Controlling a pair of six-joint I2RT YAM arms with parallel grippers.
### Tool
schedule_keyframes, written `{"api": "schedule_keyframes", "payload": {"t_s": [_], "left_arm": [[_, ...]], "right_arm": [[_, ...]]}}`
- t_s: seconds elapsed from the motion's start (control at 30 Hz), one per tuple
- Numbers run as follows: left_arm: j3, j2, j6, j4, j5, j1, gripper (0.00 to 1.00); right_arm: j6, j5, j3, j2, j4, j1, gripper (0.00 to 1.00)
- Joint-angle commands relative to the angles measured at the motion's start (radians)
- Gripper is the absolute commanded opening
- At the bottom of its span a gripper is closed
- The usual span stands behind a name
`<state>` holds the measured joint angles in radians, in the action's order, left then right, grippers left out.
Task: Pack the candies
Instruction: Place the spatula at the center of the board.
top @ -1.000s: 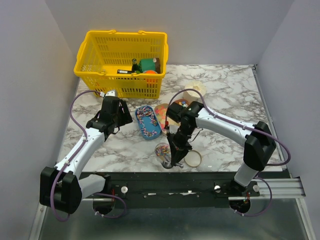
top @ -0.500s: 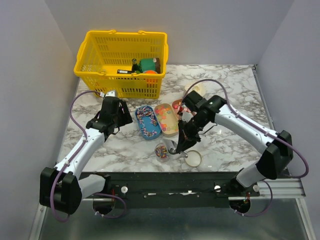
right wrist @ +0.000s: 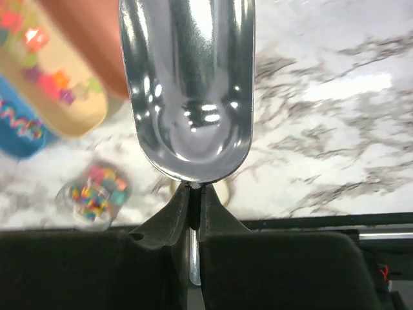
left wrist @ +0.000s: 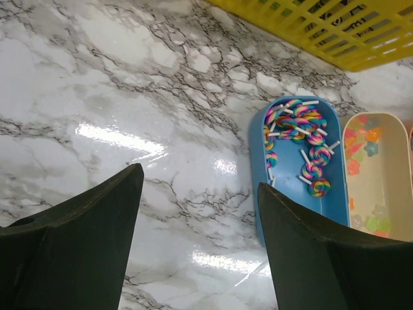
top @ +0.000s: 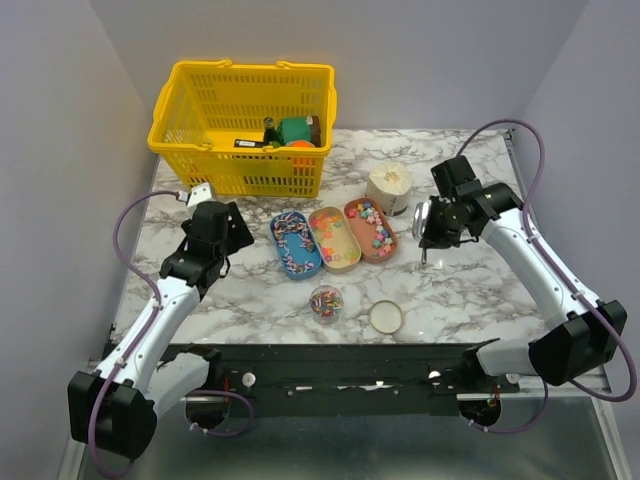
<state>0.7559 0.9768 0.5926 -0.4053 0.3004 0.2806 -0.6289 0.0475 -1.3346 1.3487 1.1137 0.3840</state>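
Observation:
Next, the right gripper moves down until the empty scoop rests on the bare marble, clear of trays and lid (top: pixel 455 274) (right wrist: pixel 310 97), below it, and releases the handle.
Tiny multicoloured candies fill a small clear jar (top: pixel 326 300) near the front; it shows blurred in the right wrist view (right wrist: pixel 93 190). More candies lie in the salmon tray (top: pixel 370 230) and the beige tray (top: pixel 334 238). The blue tray (top: pixel 296 245) holds swirl lollipops (left wrist: pixel 303 145). My right gripper (top: pixel 430 228) is shut on the handle of a metal scoop (right wrist: pixel 187 84), held in the air right of the trays; the scoop's bowl is empty. My left gripper (top: pixel 228 225) is open and empty (left wrist: pixel 199 181) over bare marble, left of the blue tray (left wrist: pixel 329 194).
A yellow basket (top: pixel 190 135) with goods stands at the back left. A white cup (top: pixel 390 187) stands behind the salmon tray. A round lid (top: pixel 385 317) lies right of the jar. Grey walls close both sides.
My right arm has carried the scoop away from the jar, back and to the right past the trays. My left arm has drawn back slightly to the left.

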Motion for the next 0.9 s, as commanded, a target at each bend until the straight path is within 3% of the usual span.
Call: {"api": "schedule_keyframes", "payload": {"t_s": [0.0,0.23,0.4,0.87], "left_arm": [[-0.021,-0.055,0.025,0.0,0.131,-0.006,0.86],[-0.043,-0.105,0.029,0.011,0.178,-0.006,0.99],[-0.041,-0.098,0.027,0.01,0.186,-0.006,0.99],[-0.038,-0.078,0.026,0.002,0.169,-0.006,0.99]], "right_arm": [[-0.043,0.195,0.077,0.021,-0.116,-0.074,0.01],[-0.043,0.218,0.205,0.062,-0.198,-0.187,0.01],[-0.029,0.163,0.3,0.092,-0.291,-0.247,0.01],[0.043,0.032,0.371,0.245,-0.325,-0.315,0.06]]}}
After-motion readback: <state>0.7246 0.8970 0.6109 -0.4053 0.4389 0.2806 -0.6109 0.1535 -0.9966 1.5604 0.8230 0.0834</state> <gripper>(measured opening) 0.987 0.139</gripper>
